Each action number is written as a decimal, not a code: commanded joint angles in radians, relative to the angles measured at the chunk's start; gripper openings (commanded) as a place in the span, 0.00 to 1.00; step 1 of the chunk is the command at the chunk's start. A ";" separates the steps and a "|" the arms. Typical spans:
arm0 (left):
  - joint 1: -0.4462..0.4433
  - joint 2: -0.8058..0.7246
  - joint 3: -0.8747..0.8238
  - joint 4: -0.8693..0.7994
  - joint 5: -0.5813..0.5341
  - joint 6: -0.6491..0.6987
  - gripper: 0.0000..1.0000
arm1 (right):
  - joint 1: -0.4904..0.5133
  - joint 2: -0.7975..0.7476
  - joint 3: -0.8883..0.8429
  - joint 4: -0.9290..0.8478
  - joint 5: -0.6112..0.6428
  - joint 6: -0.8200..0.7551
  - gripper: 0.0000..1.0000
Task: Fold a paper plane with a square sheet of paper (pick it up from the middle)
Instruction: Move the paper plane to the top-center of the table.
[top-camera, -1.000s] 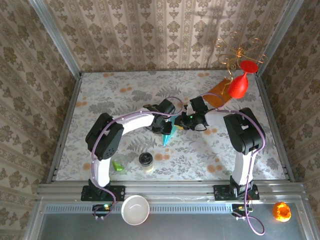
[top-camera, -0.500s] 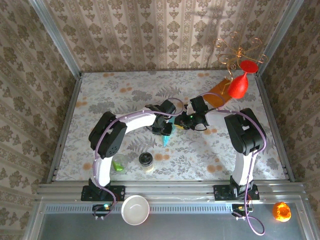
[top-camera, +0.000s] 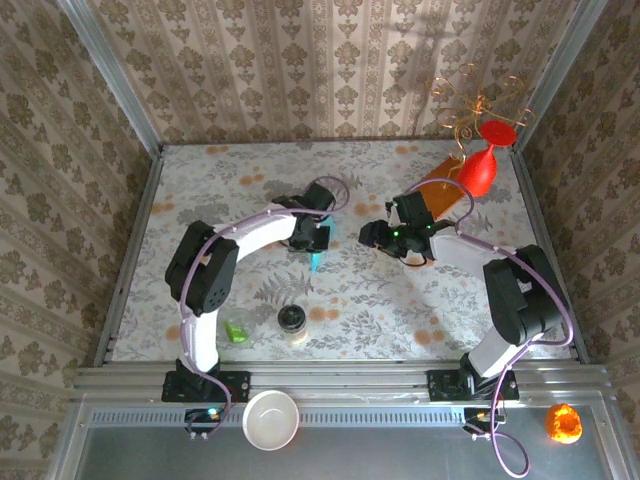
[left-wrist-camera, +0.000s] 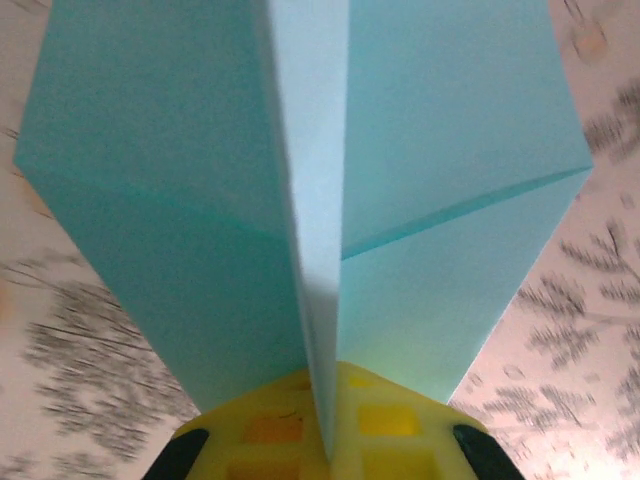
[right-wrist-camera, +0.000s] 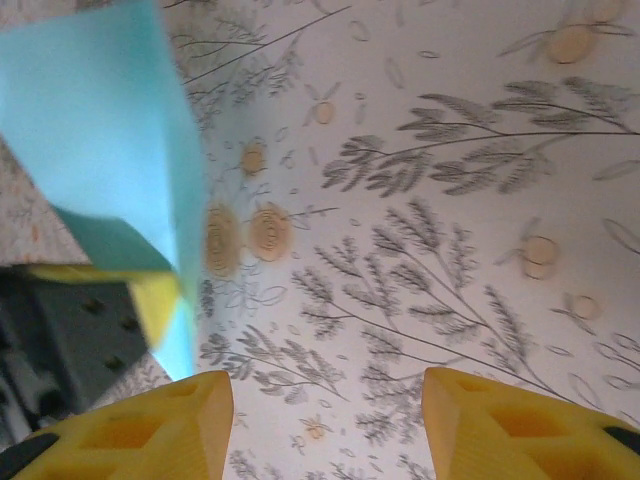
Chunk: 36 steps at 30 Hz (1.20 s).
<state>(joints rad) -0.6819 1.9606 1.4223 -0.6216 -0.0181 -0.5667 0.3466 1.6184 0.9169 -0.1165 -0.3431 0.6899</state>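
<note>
My left gripper carries the plane (top-camera: 316, 262) outward next, lowers it onto the tabletop and then releases the plane's central fold, since the plane still hangs between the gripper's fingers.
The square sheet of paper is folded into a light blue paper plane (left-wrist-camera: 440, 180), with two wings spread either side of a central fold. My left gripper (left-wrist-camera: 330, 405) is shut on that central fold, which is pinched between its yellow pads. From above, the plane (top-camera: 316, 262) hangs under the left gripper (top-camera: 311, 242) near the middle of the table, a small tip showing. My right gripper (top-camera: 371, 236) stands open a short way to the right of it. In the right wrist view the plane (right-wrist-camera: 110, 130) is at the upper left, apart from the open right gripper (right-wrist-camera: 325, 420).
An orange-brown sheet (top-camera: 440, 190) lies at the back right beside a red goblet (top-camera: 478, 168) and a wire ornament (top-camera: 478, 100). A dark-lidded jar (top-camera: 292, 322) and a green piece (top-camera: 237, 330) sit near the front. A white bowl (top-camera: 271, 418) and an orange object (top-camera: 563, 423) lie off the table.
My right gripper has opened, let go of the paper and drawn back to the right. The left gripper has tightened on the fold and carried the plane slightly left and toward the back.
</note>
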 joint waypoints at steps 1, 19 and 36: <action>0.034 0.002 0.080 -0.058 -0.059 0.028 0.07 | -0.004 -0.044 -0.035 -0.038 0.091 -0.020 0.56; 0.102 0.321 0.462 -0.162 -0.055 0.089 0.10 | -0.004 0.021 -0.047 0.003 0.027 -0.014 0.56; 0.097 0.383 0.450 -0.168 -0.072 0.076 0.35 | -0.006 0.049 -0.030 -0.010 0.026 -0.026 0.57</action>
<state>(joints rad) -0.5827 2.3005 1.8553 -0.7486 -0.0799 -0.4923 0.3466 1.6547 0.8703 -0.1131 -0.2993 0.6762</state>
